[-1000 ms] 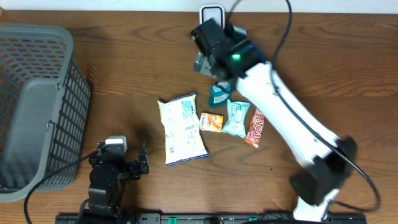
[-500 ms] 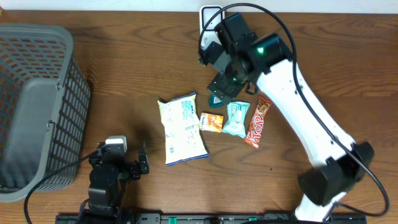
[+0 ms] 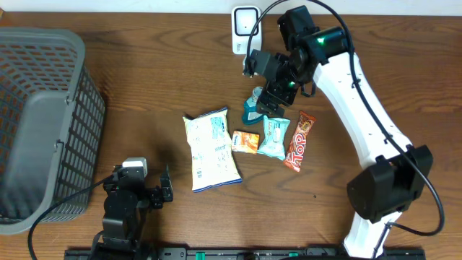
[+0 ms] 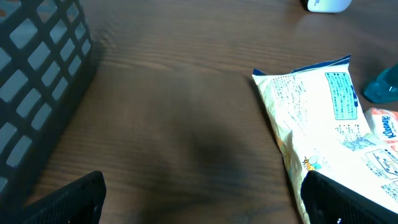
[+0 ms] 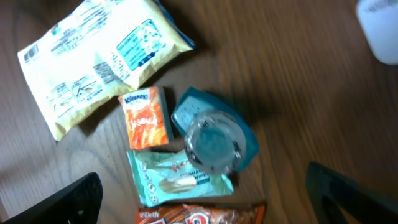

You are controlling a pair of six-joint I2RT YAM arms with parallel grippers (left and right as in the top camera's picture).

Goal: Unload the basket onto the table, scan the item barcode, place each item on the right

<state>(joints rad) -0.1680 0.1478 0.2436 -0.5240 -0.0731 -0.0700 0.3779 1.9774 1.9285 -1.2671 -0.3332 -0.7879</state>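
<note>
My right gripper lowers next, easing to the left in the overhead view, and closes around the bottle's round cap [image 3: 257, 92] [image 5: 216, 142], because the cap stands uppermost.
Several items lie mid-table: a yellow snack bag [image 3: 211, 150] [image 5: 93, 56] [image 4: 323, 118], an orange Kleenex pack [image 3: 247, 141] [image 5: 148, 117], a teal wipes packet [image 3: 273, 137] [image 5: 174, 177], a red bar [image 3: 299, 141] [image 5: 205, 216] and a teal bottle [image 3: 255, 108] [image 5: 214, 140]. The white scanner [image 3: 245, 19] [image 5: 379, 28] stands at the table's far edge. My right gripper [image 3: 268, 81] [image 5: 202, 186] hovers open above the bottle and wipes packet, holding nothing. My left gripper [image 3: 164, 191] [image 4: 202, 199] is open and low over bare wood, left of the snack bag.
A grey mesh basket [image 3: 43, 123] [image 4: 37, 68] stands at the left side. The right arm's white links [image 3: 361, 123] stretch across the right half of the table, with a black cable looping above them.
The right arm swung right and a little nearer, from beside the scanner to above the teal bottle, uncovering the red bar. The left arm has not moved.
</note>
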